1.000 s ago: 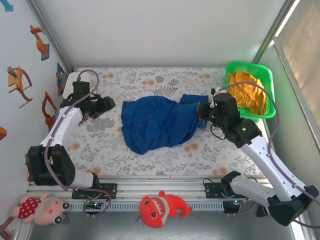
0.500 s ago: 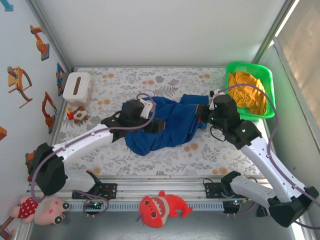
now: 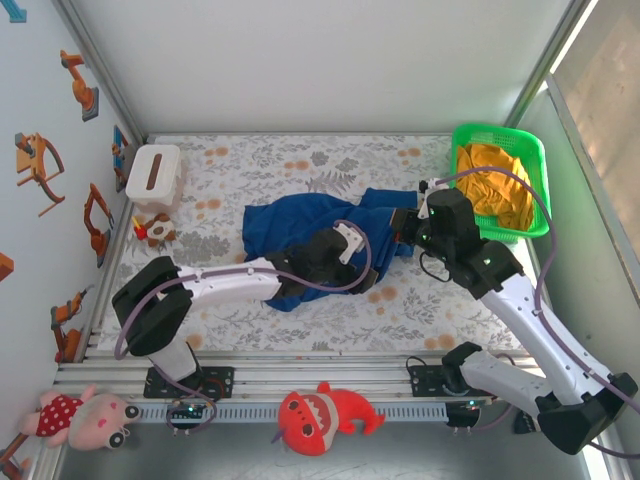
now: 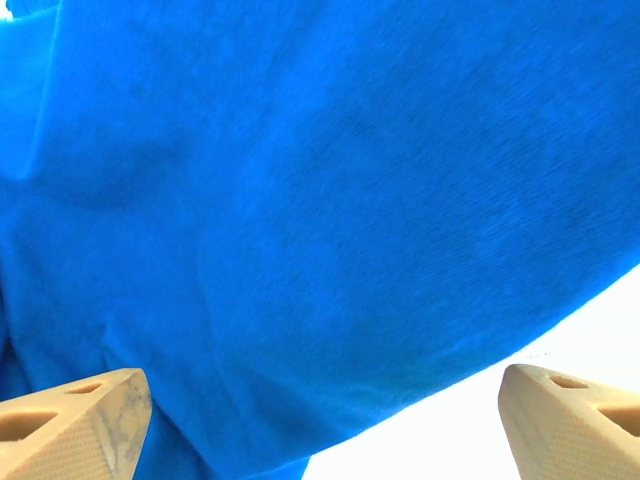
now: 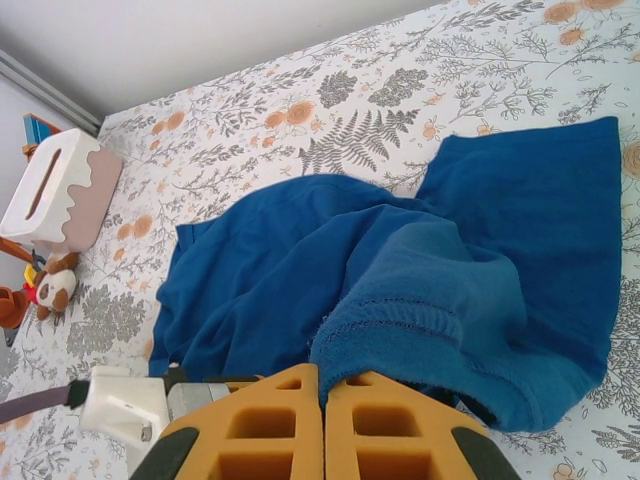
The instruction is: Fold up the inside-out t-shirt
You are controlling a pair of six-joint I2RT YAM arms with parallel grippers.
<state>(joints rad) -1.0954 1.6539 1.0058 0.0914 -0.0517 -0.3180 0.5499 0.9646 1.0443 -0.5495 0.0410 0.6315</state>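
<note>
The gripped hem should stay up in my right gripper until my left gripper closes on the hanging cloth next, since my left fingers are still open.
The inside-out t-shirt (image 3: 300, 235), royal blue and crumpled, lies in the middle of the flowered table (image 3: 240, 160). My right gripper (image 3: 405, 225) is at the shirt's right end, shut on a stitched hem; in the right wrist view the hem (image 5: 400, 320) runs into the closed orange fingers (image 5: 280, 420). My left arm reaches across from the left, and its gripper (image 3: 362, 268) is low over the shirt's front right part. In the left wrist view, blue cloth (image 4: 300, 200) lies just ahead of the wide-open gripper (image 4: 320, 420), with nothing between the fingertips (image 4: 80, 420).
A green basket (image 3: 460, 140) with an orange-yellow garment (image 3: 495, 190) stands at the back right, close to the right arm. A white tissue box (image 3: 153, 172) and a small toy (image 3: 152, 230) sit at the far left. Plush toys (image 3: 325, 412) lie in front of the rail.
My left arm has swung from beside the tissue box across the table to the shirt's front right part, its jaws opening wider. The right gripper has kept its hold in place.
</note>
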